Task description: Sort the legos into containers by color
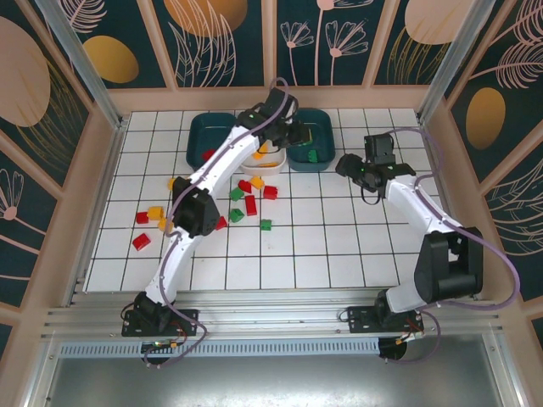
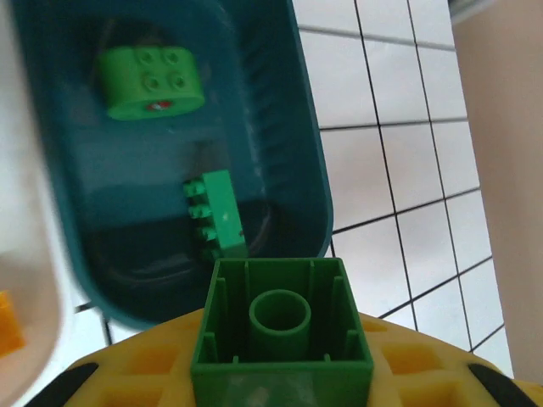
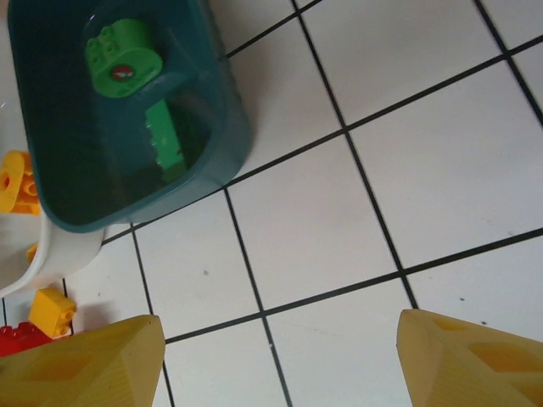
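Observation:
My left gripper is above the bottom of the teal container with its green legos, so next it will go down into the teal container [image 2: 293, 153] and release the green lego.
My left gripper [image 2: 281, 343] is shut on a green lego [image 2: 280, 322], its hollow underside facing the camera, held above the near edge of the right teal container [image 2: 293, 153]. Two green legos [image 2: 153, 80] [image 2: 217, 212] lie inside that container. From above, the left gripper [image 1: 291, 129] hangs over the row of containers: a teal one [image 1: 197, 144], a white one [image 1: 273, 168] and a teal one [image 1: 327, 140]. My right gripper [image 1: 350, 166] is open over bare tiles just right of the teal container [image 3: 231, 140]; nothing lies between its fingers [image 3: 81, 360].
Loose legos lie on the tiles in front of the containers: red [image 1: 251, 204], green [image 1: 236, 214], yellow [image 1: 155, 211], another red [image 1: 141, 242]. The white container [image 3: 51, 259] holds a yellow lego [image 3: 13, 182]. Wooden walls ring the table.

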